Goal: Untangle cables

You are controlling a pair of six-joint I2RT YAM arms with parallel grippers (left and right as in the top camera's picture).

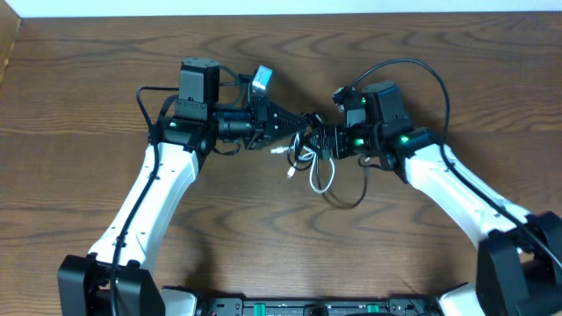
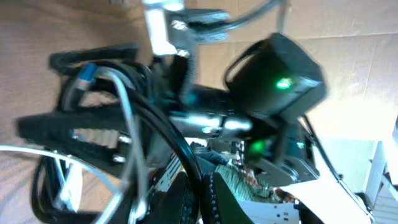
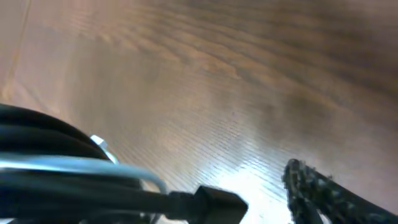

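Note:
I should pull my closed left gripper away from the bundle next so that the black cable slips out of its fingers, and it's too early to open them, because the black cable is still between them, looped with the white cable (image 1: 320, 180).
The white cable (image 1: 320, 180) and the black cable (image 1: 351, 200) hang looped together between the two grippers at the table's middle. My left gripper (image 1: 303, 130) comes in from the left. In the left wrist view its fingers (image 2: 198, 199) are shut on the black cable (image 2: 168, 137), and the white cable (image 2: 127, 118) runs beside it. My right gripper (image 1: 327, 142) faces it from the right, close to the tangle. In the right wrist view one finger (image 3: 323, 193) stands apart from a black plug (image 3: 217, 202) and the white cable (image 3: 81, 165). The other finger is hidden.
The wooden table (image 1: 263, 237) lies under both arms. A thicker black robot wire (image 1: 430, 75) arcs over the right arm. The right arm's gripper and wrist joints (image 2: 273, 74) with green lights take up part of the left wrist view.

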